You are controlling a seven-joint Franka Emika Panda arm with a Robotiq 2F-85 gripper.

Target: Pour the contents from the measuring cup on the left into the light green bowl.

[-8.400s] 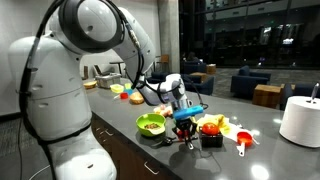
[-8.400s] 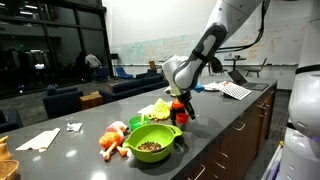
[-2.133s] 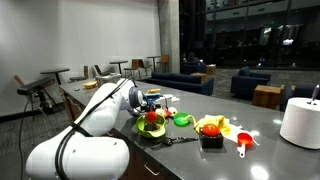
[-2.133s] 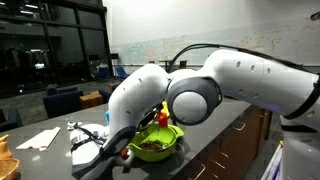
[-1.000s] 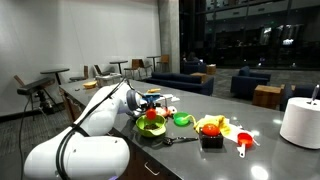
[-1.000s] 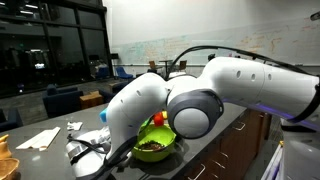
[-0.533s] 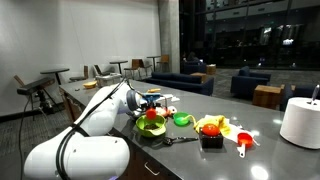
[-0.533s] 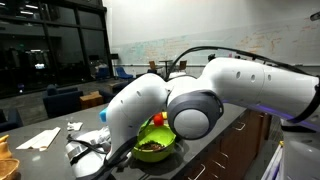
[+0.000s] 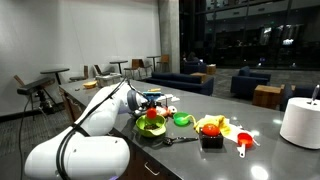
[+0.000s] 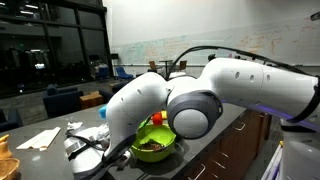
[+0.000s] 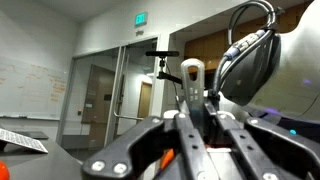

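Note:
The bowl (image 9: 150, 128) already has dark bits, so my gripper should next rise, turn upright and lower onto the tabletop (image 9: 197, 114) beside the small deeper-green cup to release the handle.
The light green bowl (image 9: 150, 128) stands on the dark counter and holds dark bits; it also shows in an exterior view (image 10: 155, 149). My gripper (image 9: 151, 103) hangs just over the bowl, shut on the red-orange measuring cup (image 9: 153, 116), which shows as a red patch above the bowl's rim (image 10: 158, 118). My own arm hides most of the gripper in one exterior view. In the wrist view the jaws (image 11: 200, 140) are closed, with a sliver of red-orange (image 11: 167, 158) between the fingers. The cup's tilt cannot be told.
A small deeper-green cup (image 9: 182, 120) stands beside the bowl. Further along are a black box with a red-orange ball, a yellow cloth beside it, another red measuring cup (image 9: 243, 140) and a white roll (image 9: 300, 121). A black utensil (image 9: 178, 140) lies in front.
Since 8.4 s ago my arm has carried the red cup from the counter to over the lime bowl. Over the last second nothing visibly moves.

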